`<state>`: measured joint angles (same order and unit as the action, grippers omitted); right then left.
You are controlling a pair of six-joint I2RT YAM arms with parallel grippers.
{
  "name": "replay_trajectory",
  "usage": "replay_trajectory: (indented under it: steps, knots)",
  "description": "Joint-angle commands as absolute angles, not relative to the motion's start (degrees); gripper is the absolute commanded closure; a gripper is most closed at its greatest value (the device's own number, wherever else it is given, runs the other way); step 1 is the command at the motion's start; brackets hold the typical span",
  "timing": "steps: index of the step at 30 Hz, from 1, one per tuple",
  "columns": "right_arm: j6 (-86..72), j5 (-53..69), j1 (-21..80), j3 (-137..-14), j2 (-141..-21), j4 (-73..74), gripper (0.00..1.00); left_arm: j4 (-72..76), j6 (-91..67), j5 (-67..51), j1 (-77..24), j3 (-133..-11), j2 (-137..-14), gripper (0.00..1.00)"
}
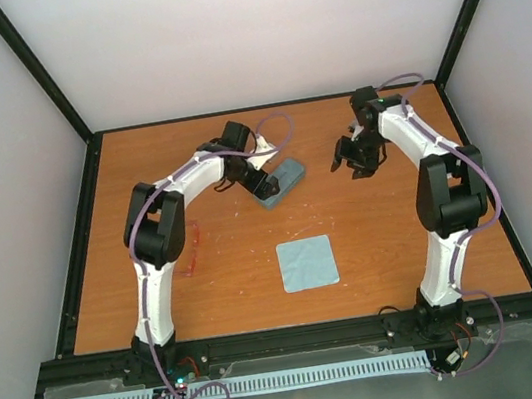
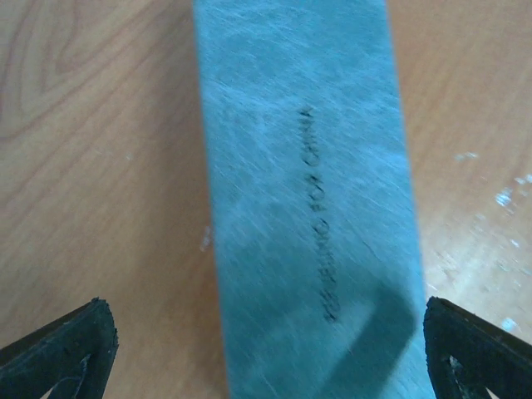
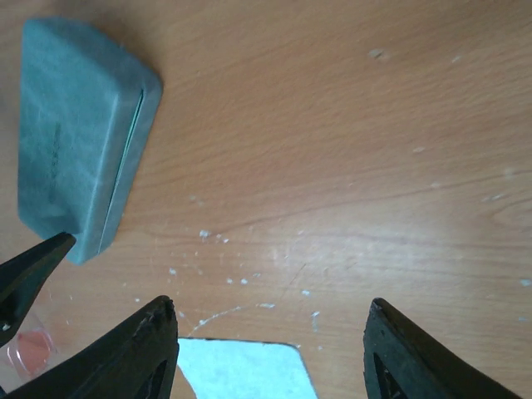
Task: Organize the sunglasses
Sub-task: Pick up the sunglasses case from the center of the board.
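My open fingers already span the width of the grey-blue case. My left gripper needs to move down onto the near end of the case, with one finger down each long side.
The grey-blue case [image 1: 280, 182] lies closed on the table at the back middle. My left gripper [image 1: 249, 179] is open right at its left end. In the left wrist view the case [image 2: 303, 191] fills the middle and the two fingertips [image 2: 62, 349] stand wide on either side of it, not touching. My right gripper [image 1: 355, 157] is open and empty, hovering to the right of the case [image 3: 75, 133]. The red-pink sunglasses [image 1: 191, 248] lie at the left, partly hidden by my left arm; a pink bit of them [image 3: 29, 349] shows in the right wrist view.
The light blue square cloth [image 1: 308, 264] lies flat at the front middle of the table; its top edge shows in the right wrist view [image 3: 241, 370]. Black frame rails run along the table's edges. White scuffs mark the wood.
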<state>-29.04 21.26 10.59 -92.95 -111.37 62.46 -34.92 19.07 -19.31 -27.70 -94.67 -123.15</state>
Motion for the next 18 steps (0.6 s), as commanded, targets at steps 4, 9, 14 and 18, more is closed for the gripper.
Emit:
replay_trajectory:
  steps: [4, 9, 14, 18]
  knots:
    - [-25.2, 22.3, 8.6, -93.3, -113.2, 62.2, 0.4, -45.3, 17.9, -16.8, -28.2, -109.6, -132.1, 0.01]
    - [-24.8, 23.7, 8.6, -93.1, -114.8, 61.8, 0.4, -47.7, 18.1, -18.4, -29.1, -111.7, -133.5, 0.02]
    - [-24.5, 24.5, 8.5, -93.1, -116.3, 61.7, 0.4, -49.1, 17.7, -19.8, -29.4, -110.6, -133.4, 0.04]
    - [-24.3, 25.1, 8.5, -93.0, -117.0, 61.5, 0.4, -49.6, 17.7, -21.8, -29.4, -110.5, -133.0, 0.05]
